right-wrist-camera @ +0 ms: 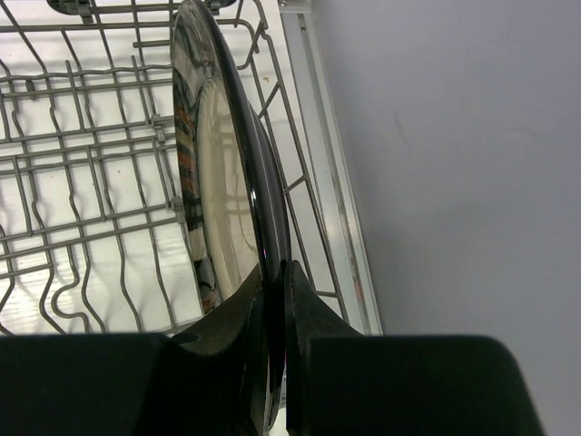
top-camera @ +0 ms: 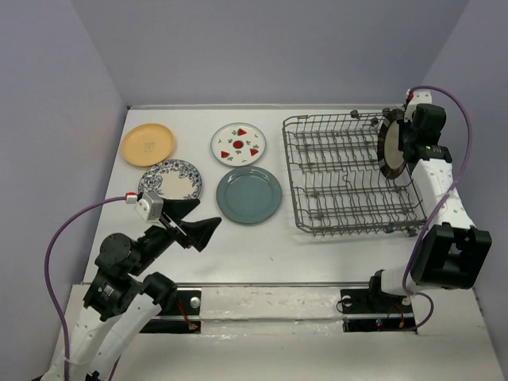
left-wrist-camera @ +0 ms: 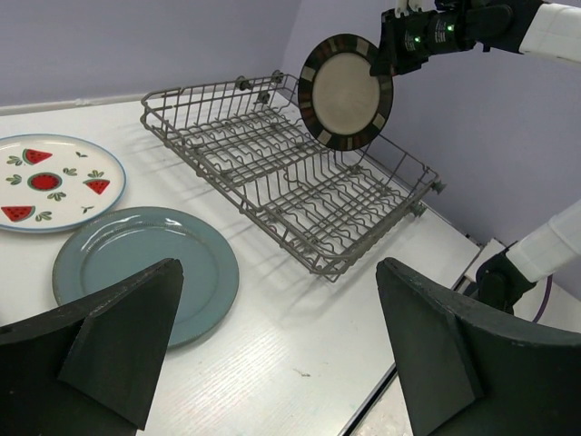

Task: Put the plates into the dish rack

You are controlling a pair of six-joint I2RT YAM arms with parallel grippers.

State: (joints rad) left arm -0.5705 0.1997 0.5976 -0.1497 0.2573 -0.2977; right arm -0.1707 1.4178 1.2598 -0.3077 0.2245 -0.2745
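Note:
The beige plate in my right gripper goes down into the rack's wires beneath it next, and the gripper releases the plate's rim. The plate still hangs upright above the wires.
My right gripper [top-camera: 406,143] is shut on the rim of the beige plate with the dark brown rim [top-camera: 390,148] and holds it on edge above the right side of the grey wire dish rack [top-camera: 333,210]. In the right wrist view the plate [right-wrist-camera: 218,173] stands upright between my closed fingers [right-wrist-camera: 313,313], over the rack's tines [right-wrist-camera: 82,227]. The orange-yellow plate [top-camera: 148,144], the fruit-marked plate [top-camera: 238,144], the blue floral plate [top-camera: 170,179] and the teal plate [top-camera: 249,194] lie flat on the table. My left gripper [top-camera: 193,223] is open and empty, near the teal plate [left-wrist-camera: 145,268].
The rack [left-wrist-camera: 300,182] takes up the table's right half, close to the right wall. The white table [top-camera: 238,246] has a raised strip along its near edge. Purple cables loop from both arms.

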